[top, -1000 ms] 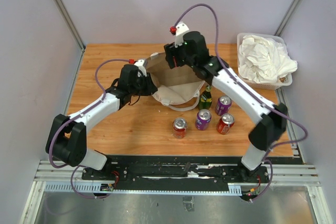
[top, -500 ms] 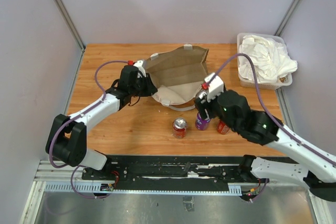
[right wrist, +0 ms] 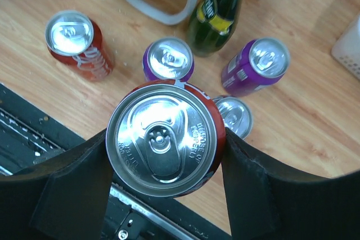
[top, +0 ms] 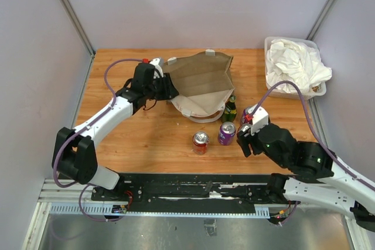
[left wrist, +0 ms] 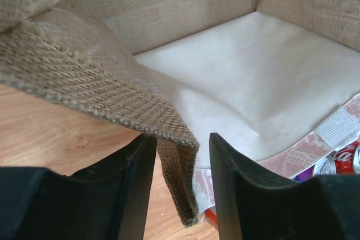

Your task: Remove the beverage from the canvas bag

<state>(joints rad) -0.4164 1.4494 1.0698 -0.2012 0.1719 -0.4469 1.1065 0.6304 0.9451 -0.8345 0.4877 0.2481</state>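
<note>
My right gripper should next bring the red can to the left and down in the top view and release it on the wood in front of the purple can (top: 223, 161), as the wood is bare there.
The canvas bag (top: 202, 83) lies at the back middle of the table, and the left wrist view shows its pale inside with no drink in it. My left gripper (top: 169, 88) is at the bag's left rim. In the left wrist view the brown woven rim (left wrist: 177, 164) hangs loose between the parted jaws of my left gripper (left wrist: 183, 189). My right gripper (top: 246, 139) hovers near the front right of the table. In the right wrist view my right gripper (right wrist: 166, 141) is shut on an upright red can (right wrist: 166, 139), the beverage, held above the wood.
On the table in front of the bag stand a red can (top: 200, 142), a purple can (top: 227, 133) and a green bottle (top: 229, 109). A second purple can (right wrist: 256, 66) and another can (right wrist: 236, 117) show in the right wrist view. A clear bin of white cloth (top: 293, 68) stands back right.
My right arm has come out of the bag with the red can and swung to the front right. My left jaws have parted off the bag's rim.
</note>
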